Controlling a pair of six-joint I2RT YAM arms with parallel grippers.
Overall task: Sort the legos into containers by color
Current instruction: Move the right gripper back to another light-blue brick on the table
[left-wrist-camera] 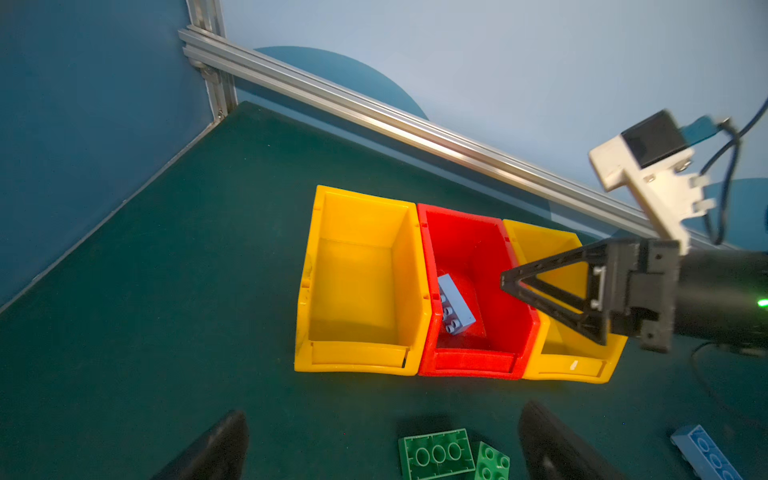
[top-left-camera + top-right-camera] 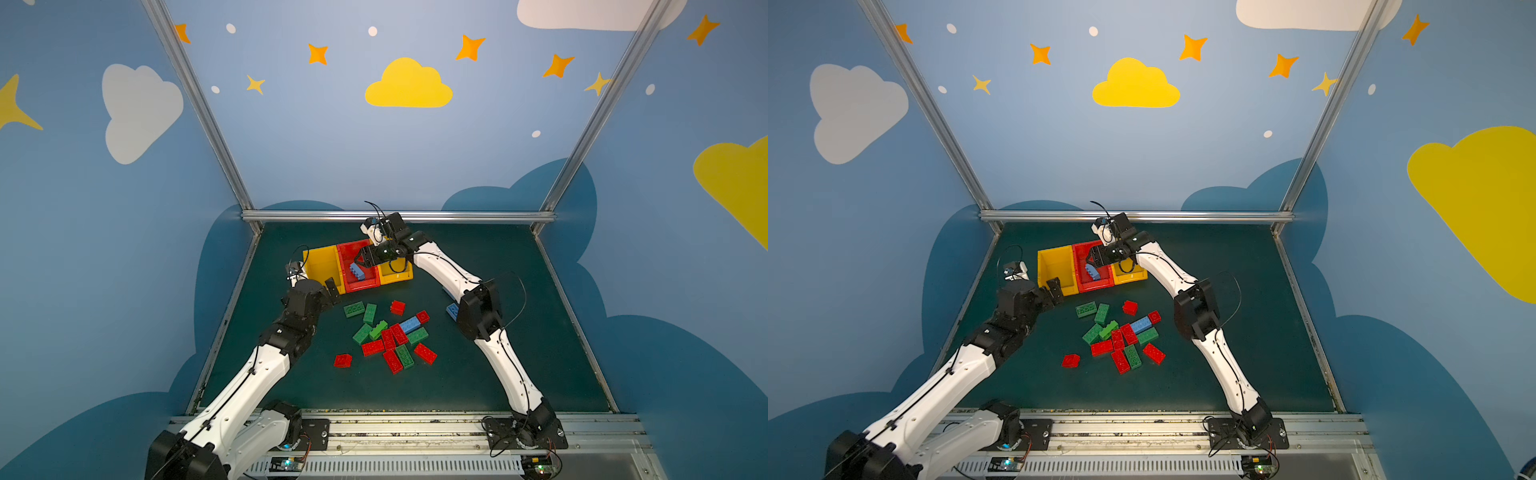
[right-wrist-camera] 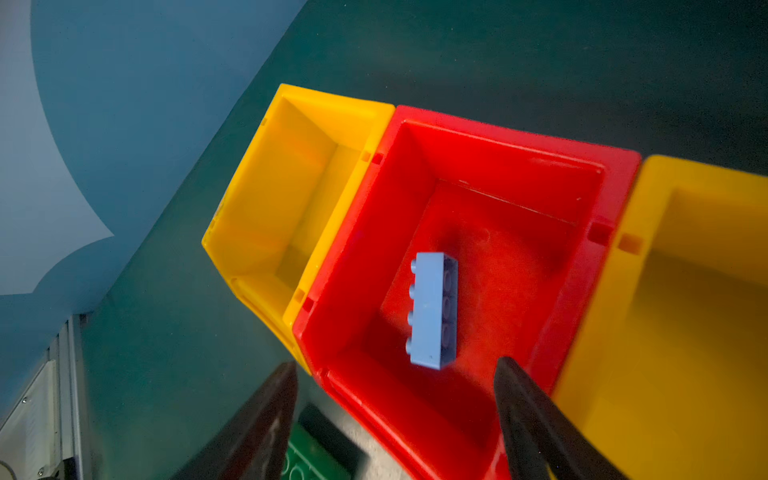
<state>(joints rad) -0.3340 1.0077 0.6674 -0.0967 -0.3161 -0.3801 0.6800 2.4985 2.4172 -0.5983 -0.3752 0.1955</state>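
My right gripper swings past the yellow bin beneath its arm next and down onto the loose blue lego, which lies below it, outside the bins.
The containers are three joined bins: a yellow bin (image 2: 320,251), a red bin (image 2: 353,246) in the middle and another yellow bin (image 2: 401,276). My right gripper (image 3: 395,363) hangs open over the red bin (image 3: 515,137). A light blue lego (image 3: 434,309) is inside the red bin, on its side and clear of both fingers; it also shows in a top view (image 2: 1093,272). My left gripper (image 1: 382,415) stands open and empty just in front of the left yellow bin (image 1: 357,199), with a green lego (image 1: 434,453) between its fingers on the mat.
A loose pile of red, green and blue legos (image 2: 390,336) lies on the dark green mat in front of the bins. One blue lego (image 2: 452,309) sits beside my right arm's elbow. Aluminium rails and blue walls close in the mat.
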